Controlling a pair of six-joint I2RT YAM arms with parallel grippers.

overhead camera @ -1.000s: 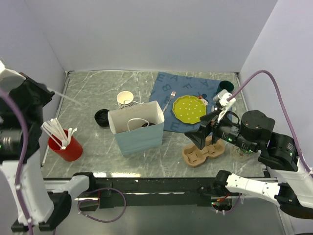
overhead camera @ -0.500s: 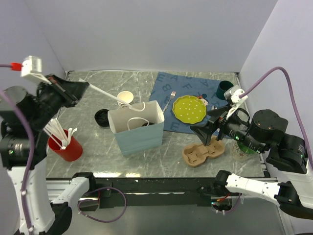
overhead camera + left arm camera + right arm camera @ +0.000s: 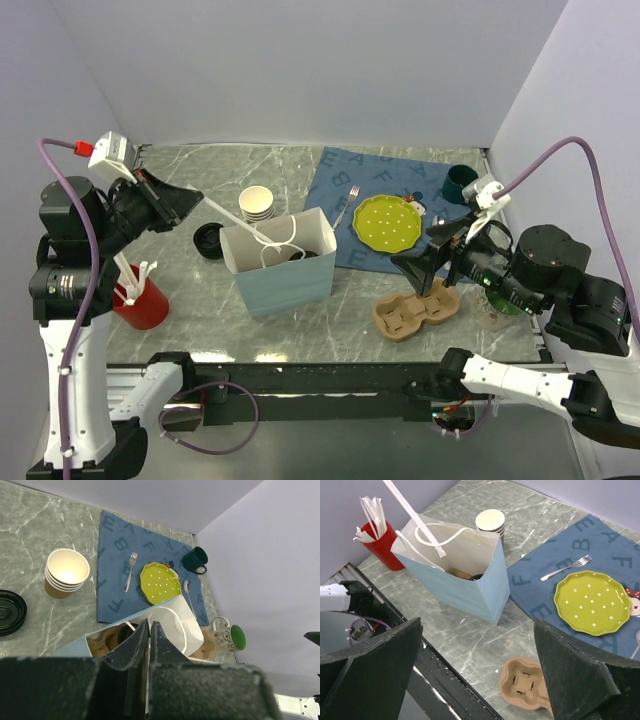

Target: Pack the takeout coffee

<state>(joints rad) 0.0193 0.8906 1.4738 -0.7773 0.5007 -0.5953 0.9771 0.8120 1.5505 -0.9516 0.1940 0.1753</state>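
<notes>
The straw's tip lies across the bag's white handle. I will therefore move my left gripper up and away from the bag, then down toward the bag's opening (image 3: 279, 242) (image 3: 133, 631).
A light blue paper bag (image 3: 285, 275) stands open mid-table. Inside it a black lid over brown paper (image 3: 119, 636) shows, the takeout coffee (image 3: 476, 577), mostly hidden by the bag's walls. My left gripper (image 3: 192, 201) hovers left of the bag, shut on a long white straw (image 3: 238, 223) whose far end reaches the bag's mouth beside the white handle. In the left wrist view the gripper (image 3: 149, 624) has its jaws pressed together above the bag. My right gripper (image 3: 420, 265) hangs open, holding nothing, above a brown cardboard cup carrier (image 3: 415, 312).
A red cup of straws (image 3: 137, 303) stands at the left. A stack of cream paper cups (image 3: 256, 203) and a loose black lid (image 3: 208, 240) lie behind the bag. A blue mat (image 3: 345, 180) carries a yellow-green plate (image 3: 388, 222) and fork. A dark green mug (image 3: 460, 182) sits far right.
My left arm has swung in from the far left and lowered, carrying the straw until its tip sits at the bag's mouth. The right arm drew back slightly to the right, then held.
</notes>
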